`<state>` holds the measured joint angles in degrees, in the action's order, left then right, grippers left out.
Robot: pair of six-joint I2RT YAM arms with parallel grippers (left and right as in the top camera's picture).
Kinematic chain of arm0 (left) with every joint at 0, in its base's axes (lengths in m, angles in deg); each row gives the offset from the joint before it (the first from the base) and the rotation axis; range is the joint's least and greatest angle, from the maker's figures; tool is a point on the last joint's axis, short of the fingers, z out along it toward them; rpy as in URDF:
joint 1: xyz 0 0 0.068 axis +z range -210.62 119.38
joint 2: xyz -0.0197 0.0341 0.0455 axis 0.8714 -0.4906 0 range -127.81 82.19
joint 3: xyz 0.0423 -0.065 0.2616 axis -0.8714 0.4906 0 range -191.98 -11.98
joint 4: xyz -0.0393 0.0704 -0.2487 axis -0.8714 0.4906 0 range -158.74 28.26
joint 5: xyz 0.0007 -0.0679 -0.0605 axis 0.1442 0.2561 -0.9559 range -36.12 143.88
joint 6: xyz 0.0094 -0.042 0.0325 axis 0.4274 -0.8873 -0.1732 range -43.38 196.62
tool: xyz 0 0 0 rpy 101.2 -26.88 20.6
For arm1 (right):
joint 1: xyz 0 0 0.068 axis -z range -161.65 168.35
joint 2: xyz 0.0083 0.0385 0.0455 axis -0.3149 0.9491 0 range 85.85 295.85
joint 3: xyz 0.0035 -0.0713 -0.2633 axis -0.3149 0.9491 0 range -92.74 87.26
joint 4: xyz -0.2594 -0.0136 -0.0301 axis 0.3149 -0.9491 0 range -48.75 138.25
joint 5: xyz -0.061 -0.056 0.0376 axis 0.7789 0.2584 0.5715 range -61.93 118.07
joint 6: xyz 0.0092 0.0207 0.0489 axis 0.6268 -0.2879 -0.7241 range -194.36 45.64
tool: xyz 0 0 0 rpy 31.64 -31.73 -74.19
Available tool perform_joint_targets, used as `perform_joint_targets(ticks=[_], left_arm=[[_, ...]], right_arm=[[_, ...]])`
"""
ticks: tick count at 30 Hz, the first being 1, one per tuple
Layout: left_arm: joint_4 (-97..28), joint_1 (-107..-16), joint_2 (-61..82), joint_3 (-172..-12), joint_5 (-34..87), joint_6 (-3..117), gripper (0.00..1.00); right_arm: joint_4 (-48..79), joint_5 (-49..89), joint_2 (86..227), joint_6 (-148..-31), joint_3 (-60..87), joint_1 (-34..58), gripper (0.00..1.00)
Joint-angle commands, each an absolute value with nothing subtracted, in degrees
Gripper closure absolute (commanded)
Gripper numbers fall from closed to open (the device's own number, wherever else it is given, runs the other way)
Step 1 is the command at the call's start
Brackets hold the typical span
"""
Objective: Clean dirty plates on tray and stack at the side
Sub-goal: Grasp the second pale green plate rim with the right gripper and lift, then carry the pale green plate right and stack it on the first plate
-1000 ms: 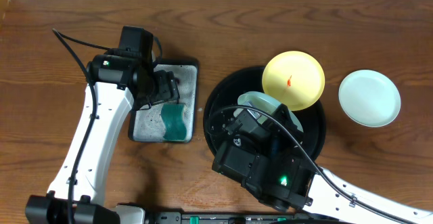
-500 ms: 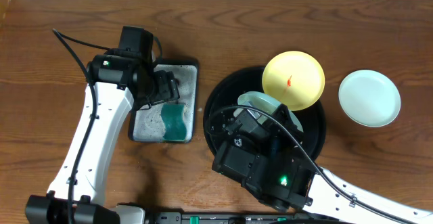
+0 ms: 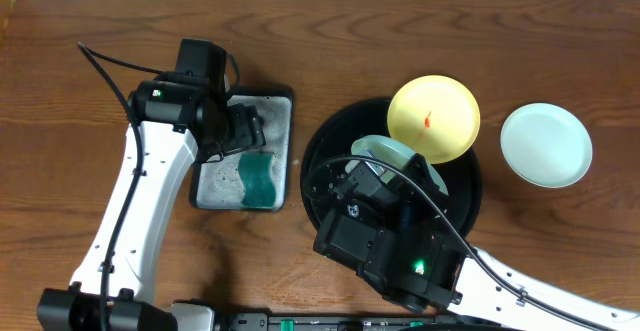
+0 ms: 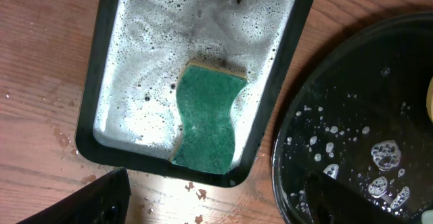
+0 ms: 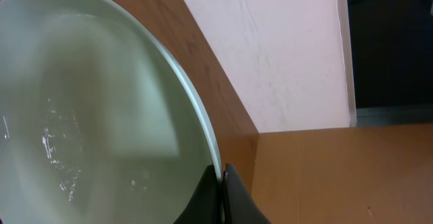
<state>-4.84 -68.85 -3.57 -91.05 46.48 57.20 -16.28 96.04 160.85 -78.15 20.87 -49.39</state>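
Note:
I should next move my right gripper to the right in the overhead view, lower its plate onto the lone light blue plate and let go of it, because that one looks clean.
The black round tray (image 3: 325, 146) sits right of centre. A pale yellow plate (image 3: 434, 118) with a red smear rests on its far rim. One light blue plate (image 3: 546, 145) lies on the table to the right. My right gripper (image 5: 221, 176) is shut on the rim of another light blue plate (image 5: 81, 109), which it holds tilted over the tray (image 3: 385, 149). My left gripper (image 4: 216, 207) is open and empty above the far end of the grey tray, with the green sponge (image 4: 208, 119) nearer to me.
The grey rectangular tray (image 3: 282, 106) holds soapy foam and the green sponge (image 3: 259, 181), left of the black tray. The black tray's rim (image 4: 287, 116) has water drops. The right arm body covers the near part of the black tray.

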Motion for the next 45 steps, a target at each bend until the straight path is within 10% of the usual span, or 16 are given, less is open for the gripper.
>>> perform_joint_targets(ticks=[1,30,45], left_arm=[[-4.7,-68.5,-3.4,-91.4,46.4,57.6,0.17],[-4.7,-68.5,-3.4,-91.4,46.4,57.6,0.17],[-4.7,-68.5,-3.4,-91.4,46.4,57.6,0.17]], right_arm=[[-16.3,98.6,160.7,-77.9,19.6,-50.0,0.99],[-14.1,84.3,160.8,-85.5,19.6,-43.6,0.99],[-3.1,26.4,159.2,-89.6,19.3,5.6,0.99]])
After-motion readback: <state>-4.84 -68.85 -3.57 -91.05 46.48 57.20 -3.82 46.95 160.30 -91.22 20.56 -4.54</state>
